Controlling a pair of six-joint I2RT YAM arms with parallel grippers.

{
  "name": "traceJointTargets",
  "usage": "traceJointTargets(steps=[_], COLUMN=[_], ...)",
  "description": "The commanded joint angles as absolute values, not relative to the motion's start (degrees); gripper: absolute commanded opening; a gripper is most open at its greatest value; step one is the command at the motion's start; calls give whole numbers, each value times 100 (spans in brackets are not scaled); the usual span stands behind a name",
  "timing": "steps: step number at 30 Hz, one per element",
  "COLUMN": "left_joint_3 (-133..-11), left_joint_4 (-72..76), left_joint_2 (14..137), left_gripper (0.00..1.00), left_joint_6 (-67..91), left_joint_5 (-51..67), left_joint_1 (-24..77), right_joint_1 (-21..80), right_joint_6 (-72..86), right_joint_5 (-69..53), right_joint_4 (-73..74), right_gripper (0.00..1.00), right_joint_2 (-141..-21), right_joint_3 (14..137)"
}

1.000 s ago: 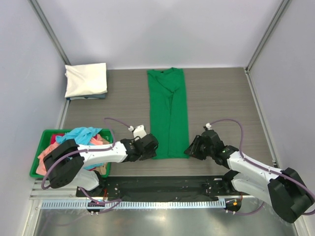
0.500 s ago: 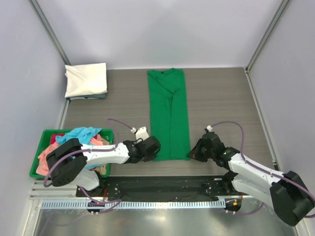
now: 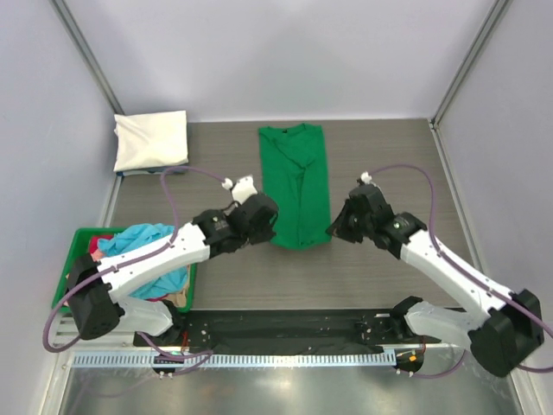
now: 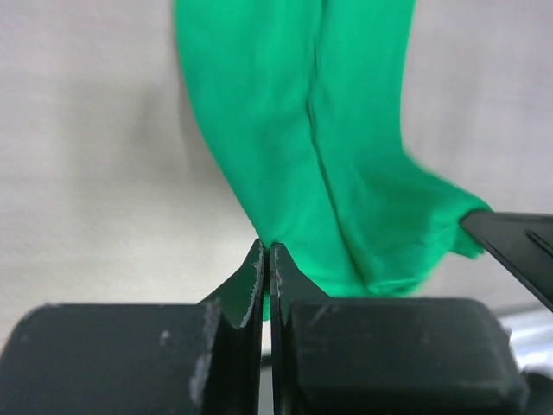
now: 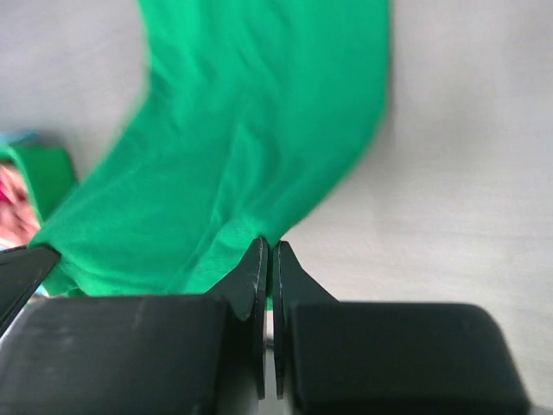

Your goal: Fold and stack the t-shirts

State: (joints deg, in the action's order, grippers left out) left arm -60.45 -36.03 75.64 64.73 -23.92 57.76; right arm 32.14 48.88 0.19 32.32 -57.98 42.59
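The t-shirt's corner goes outward in my right gripper over the folded t-shirt next, then down short of the collar (image 3: 320, 150), hem held up, t-shirt flat beyond it.
A bright green t-shirt (image 3: 298, 181), folded into a long strip, lies in the middle of the table with its collar at the far end. My left gripper (image 3: 268, 226) is shut on its near left corner (image 4: 270, 233). At the near right corner (image 5: 263, 229) my right gripper (image 3: 333, 228) is shut as well. Both hold the hem lifted off the table, and the cloth sags between them. A folded cream-white t-shirt (image 3: 152, 140) lies at the far left on another folded one. More t-shirts, light blue (image 3: 143, 236) and salmon-pink, are heaped at the near left.
A green plastic bin (image 3: 74, 252) at the near left holds the heap of unfolded shirts. Grey walls close the table at the left, back and right. A black rail and metal strip (image 3: 276, 333) run along the near edge by the arm bases.
Both grippers have shut on the green shirt's near corners and carried the hem up and toward the far end. The strip on the table now looks shorter.
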Motion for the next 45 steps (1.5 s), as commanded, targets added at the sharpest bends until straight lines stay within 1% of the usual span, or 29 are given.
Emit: traceJointTargets(steps=[1,2,4,5,7,10,11,14,16,22,29,30,31,32,33,34,35,36,37,38,39,40,41,42,43,44,45], left_joint_3=[-6608,-6740,-7144,-7467,-7838,-8568,-8883,-9393,-9632,-10502,-11354,-11538,-11644,-11933,-12118,-12346,-12940,-13268,-13619,-14319,-14544,-14581,-14015,-13496,-12900,-11728,-11211], left_joint_4=[-3999,-3973,-3850,-3815,-3797,-3806,-3797,-3762,-3709,-3788,-4165,-4270,-4358,-4464,-4595,-4710,-4859,-5008,-5323,-5526,-5859,-5914,-5863,-5436,-5110,-4785,-4172], left_joint_2=[7794,7892,8250,8383,8926,9508,9884,10544,10844,11767,12637,12752,12849,13076,13191,13323,13490,13770,13929,14035,14027,13879,13669,13014,12712,12361,11879], left_gripper=[0,0,0,0,0,0,0,0,0,0,0,4,6,11,15,18,24,29,32,36,38,40,43,43,43,41,38], left_joint_6=[5679,5565,5239,5125,4817,4501,4439,4281,4219,4078,4122,4148,4209,4245,4280,4341,4394,4447,4456,4404,4308,4211,4097,4078,4096,4209,4227], left_joint_5=[-2313,-2207,-1900,-1803,-1557,-1232,-1152,-863,-713,-282,-97,-88,-79,-62,-35,-35,121,227,568,650,589,502,379,282,333,412,631], left_joint_1=[5117,4750,4414,4108,3755,3420,3349,3086,2919,2593,2408,2400,2347,2321,2277,2137,2057,1970,1812,1784,1784,1828,1863,1889,1924,1942,1960], right_joint_1=[2963,2727,2524,2322,2145,1960,1908,1758,1601,1406,1310,1275,1248,1213,1143,1108,1055,1011,898,862,835,826,835,835,852,870,888], right_joint_6=[4316,4115,3903,3694,3525,3314,3270,3234,3278,3366,3340,3366,3366,3384,3392,3375,3349,3331,3322,3287,3244,3147,3138,3146,3173,3208,3243], right_joint_5=[352,291,351,282,255,237,220,79,-289,-483,-694,-729,-773,-800,-817,-913,-984,-1045,-1037,-1046,-1046,-941,-897,-879,-905,-975,-1002], right_joint_4=[3322,3322,3261,3243,3234,3217,3217,3208,3182,3147,3155,3147,3138,3155,3155,3181,3208,3286,3661,3830,3919,3920,3903,3850,3615,3491,3376], right_gripper=[1,1,1,1,1,1,1,1,1,1,1,1,2,15,26,37,53,58,62,62,62,63,63,63,63,62,61], right_joint_2=[-6590,-7044,-7460,-7949,-8400,-9130,-9280,-9886,-10228,-10880,-11653,-11854,-11943,-12031,-12163,-12399,-12549,-12681,-12918,-12963,-12946,-12703,-12544,-12359,-12192,-11834,-11665], right_joint_3=[5219,5664,6106,6570,7246,7794,8066,8497,8639,9245,9755,9825,9887,10079,10229,10666,10931,11238,11894,12135,12259,12113,11929,11683,11098,10770,10453])
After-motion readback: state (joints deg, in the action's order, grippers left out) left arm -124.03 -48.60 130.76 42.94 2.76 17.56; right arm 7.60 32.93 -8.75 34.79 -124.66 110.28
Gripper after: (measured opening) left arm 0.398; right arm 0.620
